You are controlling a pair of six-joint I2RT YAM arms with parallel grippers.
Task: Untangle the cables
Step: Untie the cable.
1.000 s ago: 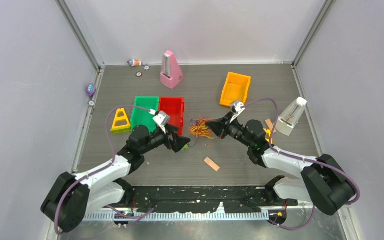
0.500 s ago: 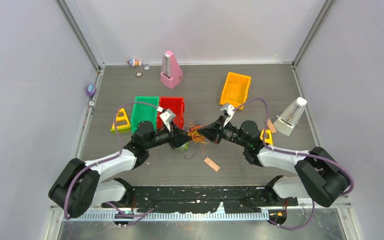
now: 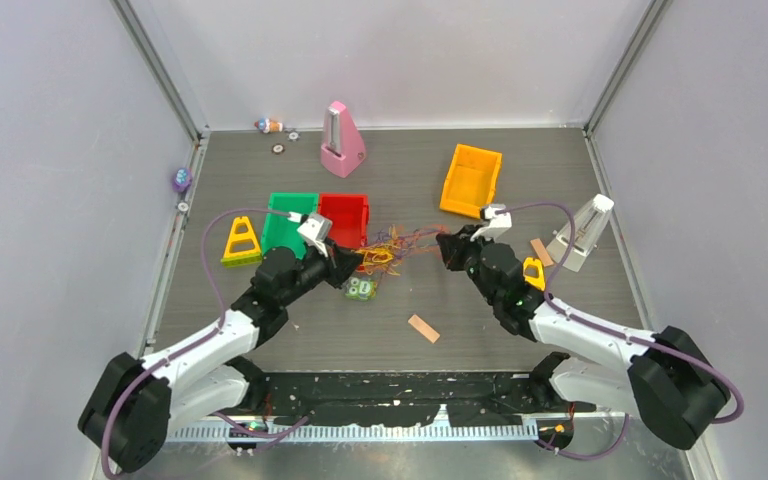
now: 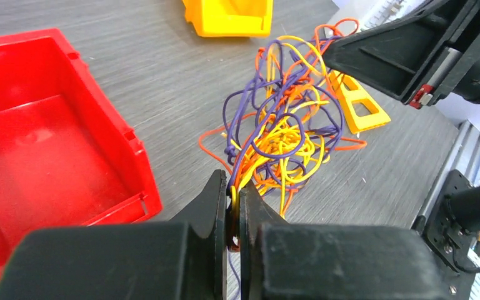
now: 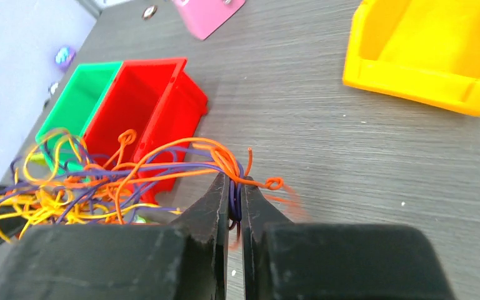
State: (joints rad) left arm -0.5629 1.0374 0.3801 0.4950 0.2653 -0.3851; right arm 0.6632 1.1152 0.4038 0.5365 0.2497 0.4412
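I need to move my right gripper slightly farther from the tangled heap [image 3: 384,250] [image 5: 78,195] next and let go of the purple and orange pieces there, because my left gripper is closed on its other end.
The cables [image 3: 388,248] are a tangle of orange, yellow and purple strands stretched between my two grippers above the table's middle. My left gripper [image 3: 356,259] is shut on yellow and orange strands at the bunch's left end; in the left wrist view the jaws [image 4: 232,187] pinch them, and the bunch [image 4: 284,125] hangs beyond. My right gripper [image 3: 447,246] is shut on purple and orange strands at the right end. The right wrist view shows its jaws [image 5: 236,184] clamped on them, with the cables [image 5: 94,187] trailing off to the left.
A red bin [image 3: 346,214] and a green bin [image 3: 288,222] stand just behind the left gripper. A yellow bin [image 3: 470,178] and pink metronome [image 3: 341,140] are farther back, and a white metronome is off to the right. A small green object [image 3: 361,288], a tan strip [image 3: 423,328] and yellow triangles [image 3: 241,240] lie nearby.
My left gripper has closed on the cables. Both grippers have then drawn apart, the left to the left and the right to the right, stretching the bunch between them.
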